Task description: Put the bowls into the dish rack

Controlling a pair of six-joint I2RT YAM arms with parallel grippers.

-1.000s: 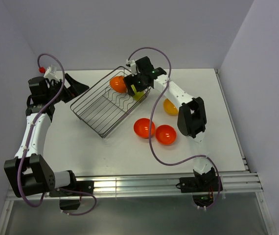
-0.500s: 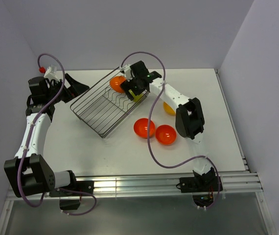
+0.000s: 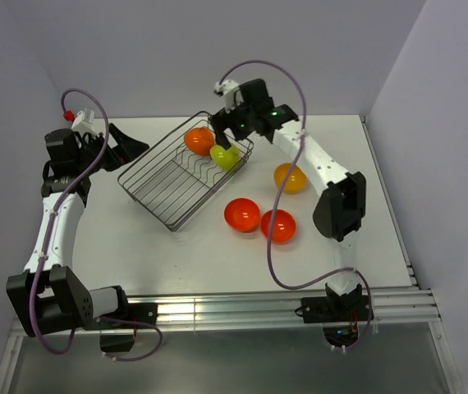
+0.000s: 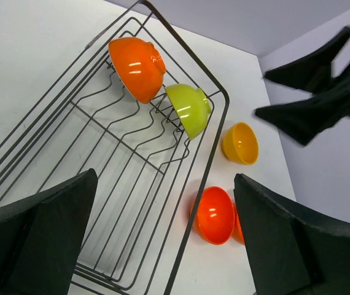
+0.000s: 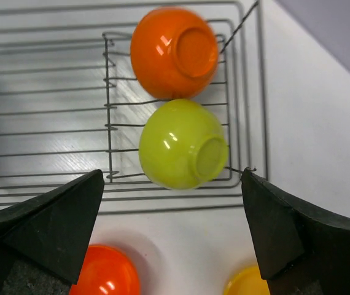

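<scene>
The rim of the red-orange bowl farther from the rack is next for my right gripper, which needs to move back and down onto it, because that bowl is still on the tabletop.
The dark wire dish rack (image 3: 147, 206) lies at an angle at centre left. At its far end an orange bowl (image 3: 198, 140) and the lime green bowl (image 3: 224, 155) stand on edge side by side in the divider wires. My right gripper (image 3: 231, 127) hangs open and empty just above and behind them; its view shows the orange bowl (image 5: 174, 52) and the lime bowl (image 5: 183, 144) beyond the fingers. The yellow-orange bowl (image 3: 290, 177) and two red-orange bowls (image 3: 241, 214) (image 3: 278, 225) sit on the table right of the rack. My left gripper (image 3: 127, 145) is open and empty, left of the rack.
The left wrist view shows the rack's rim (image 4: 212, 160), the yellow-orange bowl (image 4: 241, 143) and a red-orange bowl (image 4: 216, 215) beside it. Grey walls close in at the back and both sides. The right arm's purple cable (image 3: 260, 238) loops over the table by the red-orange bowls.
My right gripper let go of the lime green bowl in the rack next to the orange bowl, and has lifted up and back. The left arm has not moved.
</scene>
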